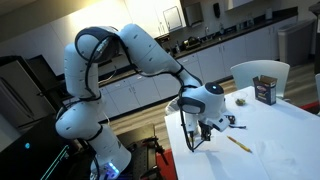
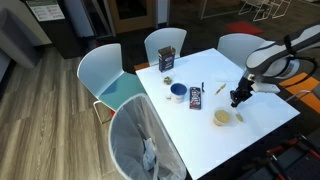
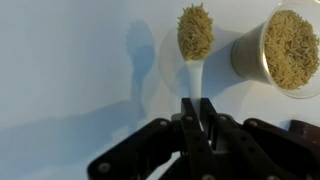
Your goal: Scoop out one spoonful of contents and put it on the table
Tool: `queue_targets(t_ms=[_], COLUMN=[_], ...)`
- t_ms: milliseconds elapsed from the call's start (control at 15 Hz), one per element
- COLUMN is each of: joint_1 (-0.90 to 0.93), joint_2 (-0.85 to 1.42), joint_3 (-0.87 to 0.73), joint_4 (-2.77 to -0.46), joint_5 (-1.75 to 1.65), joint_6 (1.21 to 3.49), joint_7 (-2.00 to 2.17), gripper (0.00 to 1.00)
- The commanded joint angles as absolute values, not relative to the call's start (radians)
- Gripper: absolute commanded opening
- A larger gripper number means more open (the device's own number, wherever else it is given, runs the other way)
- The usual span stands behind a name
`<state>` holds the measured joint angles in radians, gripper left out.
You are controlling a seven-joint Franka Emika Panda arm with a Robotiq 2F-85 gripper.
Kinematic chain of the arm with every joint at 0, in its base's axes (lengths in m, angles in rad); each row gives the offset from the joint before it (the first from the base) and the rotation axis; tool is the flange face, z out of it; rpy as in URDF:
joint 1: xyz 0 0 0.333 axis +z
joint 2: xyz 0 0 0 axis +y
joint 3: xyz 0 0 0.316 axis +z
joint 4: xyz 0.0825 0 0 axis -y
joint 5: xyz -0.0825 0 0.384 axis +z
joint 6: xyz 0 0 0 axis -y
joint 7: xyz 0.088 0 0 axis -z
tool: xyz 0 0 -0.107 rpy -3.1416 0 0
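Observation:
The spoon's heaped bowl hangs above the table. My gripper moves down beside the clear cup next and lays the white spoon [image 3: 196, 60] on the table to release its handle.
In the wrist view my gripper [image 3: 198, 108] is shut on the handle of a white spoon [image 3: 196, 60]. The spoon's bowl is heaped with tan grains [image 3: 195, 30] and hangs above the white table [image 3: 70, 70]. A clear cup [image 3: 285, 50] full of the same grains stands just right of the spoon. In both exterior views the gripper [image 2: 238, 97] [image 1: 197, 135] hangs over the table. In an exterior view the cup [image 2: 222, 118] stands below it, near the table's front edge.
On the table are a dark box [image 2: 167, 60], a blue cup [image 2: 177, 92], a dark packet [image 2: 195, 96] and a thin stick [image 2: 203, 88]. White chairs [image 2: 105, 75] surround it. A plastic-lined bin [image 2: 140, 145] stands close by. A pencil-like stick [image 1: 238, 143] lies on the table [image 1: 270, 130].

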<state>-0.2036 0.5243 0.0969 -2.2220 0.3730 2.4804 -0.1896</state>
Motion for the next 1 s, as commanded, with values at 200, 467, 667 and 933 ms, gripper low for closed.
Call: queue_targets(t_ms=[200, 467, 667, 933], joint_1=[-0.195, -0.192, -0.185, -0.174], joint_2=[0.579, 0.6, 0.611, 0.626], joint_3=[0.062, 0.053, 0.046, 0.034], joint_4=[-2.17, -2.151, -2.139, -2.123], joint_5=[0.368, 0.363, 0.356, 0.347], joint_6=[2.445, 2.436, 2.427, 2.418], joint_7=[-0.134, -0.106, -0.08, -0.039], gripper=[0.03, 0.03, 0.03, 0.03])
